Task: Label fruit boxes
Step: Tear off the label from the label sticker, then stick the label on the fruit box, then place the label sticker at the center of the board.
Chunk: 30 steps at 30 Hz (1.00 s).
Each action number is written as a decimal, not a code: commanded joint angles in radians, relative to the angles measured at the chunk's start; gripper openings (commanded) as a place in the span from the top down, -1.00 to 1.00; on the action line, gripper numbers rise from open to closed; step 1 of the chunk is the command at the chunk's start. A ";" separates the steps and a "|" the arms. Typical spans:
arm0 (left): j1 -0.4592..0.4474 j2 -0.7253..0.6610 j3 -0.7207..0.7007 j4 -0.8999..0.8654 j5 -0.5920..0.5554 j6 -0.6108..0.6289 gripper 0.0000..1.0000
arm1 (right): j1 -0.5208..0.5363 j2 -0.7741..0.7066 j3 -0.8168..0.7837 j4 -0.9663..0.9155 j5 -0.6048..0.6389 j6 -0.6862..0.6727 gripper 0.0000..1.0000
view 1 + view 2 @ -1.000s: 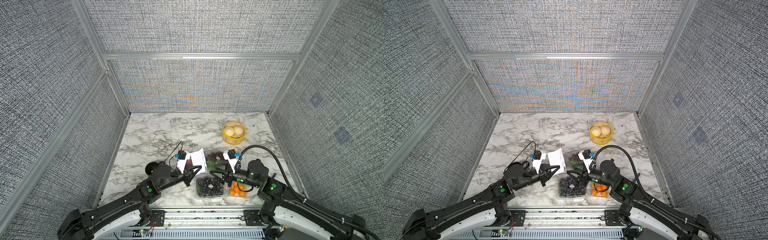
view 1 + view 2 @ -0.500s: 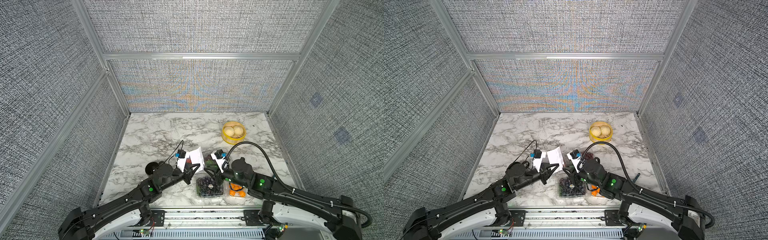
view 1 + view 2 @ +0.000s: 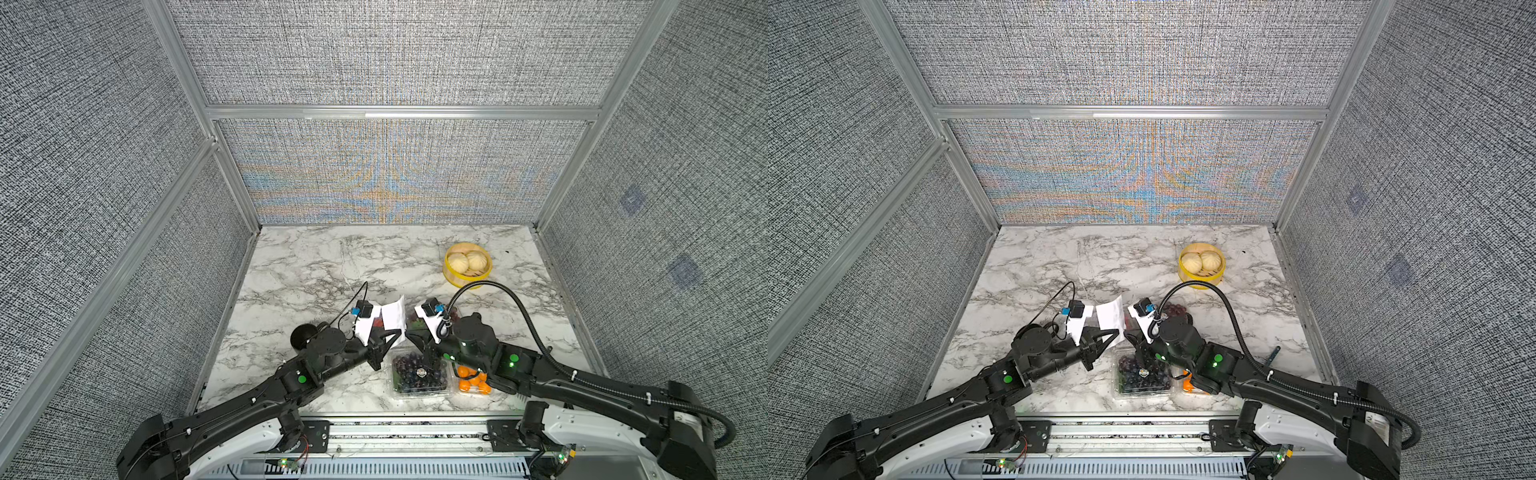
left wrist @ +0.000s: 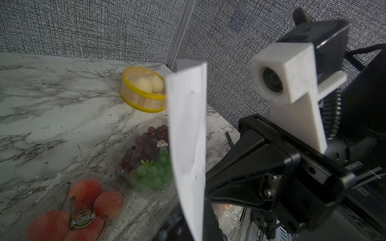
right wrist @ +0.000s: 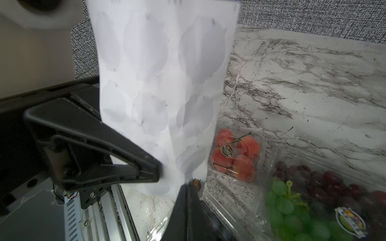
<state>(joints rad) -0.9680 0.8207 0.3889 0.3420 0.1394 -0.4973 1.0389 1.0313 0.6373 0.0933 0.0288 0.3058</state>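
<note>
The sheet will go down with my left gripper, fingers tilting down, and be released on the tabletop between the black cup and the dark-grape box, which is bare.
My left gripper is shut on a white sticker sheet, held upright above the fruit boxes. My right gripper meets the sheet's lower corner with its jaws shut, and a small round orange-brown sticker shows at their tip. Behind the sheet lie the red-fruit box and the purple-and-green grape box, each with a round label. The dark-grape box, labelled too, lies under the grippers. Beside it, the orange box is partly covered by my right arm.
A yellow bamboo steamer with pale buns stands at the back right. A black round cup sits by my left arm. A thin dark stick lies at the right. Grey walls close in three sides.
My right arm has swung left from above the orange box to the sheet, and its jaws have closed at the sheet's corner. The left gripper has kept the sheet still.
</note>
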 commanded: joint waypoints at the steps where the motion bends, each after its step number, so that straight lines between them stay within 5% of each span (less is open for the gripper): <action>1: -0.001 -0.012 -0.008 0.015 -0.001 0.000 1.00 | 0.001 -0.014 -0.009 0.013 0.038 -0.007 1.00; 20: -0.001 -0.102 -0.074 -0.202 -0.097 -0.113 1.00 | 0.001 -0.172 -0.055 -0.179 0.157 0.015 1.00; 30: 0.000 0.040 -0.104 -0.410 -0.052 -0.251 1.00 | 0.001 -0.171 0.094 -0.594 0.253 0.139 1.00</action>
<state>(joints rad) -0.9680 0.8299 0.2909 -0.0036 0.0631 -0.6937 1.0397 0.8558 0.7021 -0.3248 0.2314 0.3851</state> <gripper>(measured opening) 0.049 0.048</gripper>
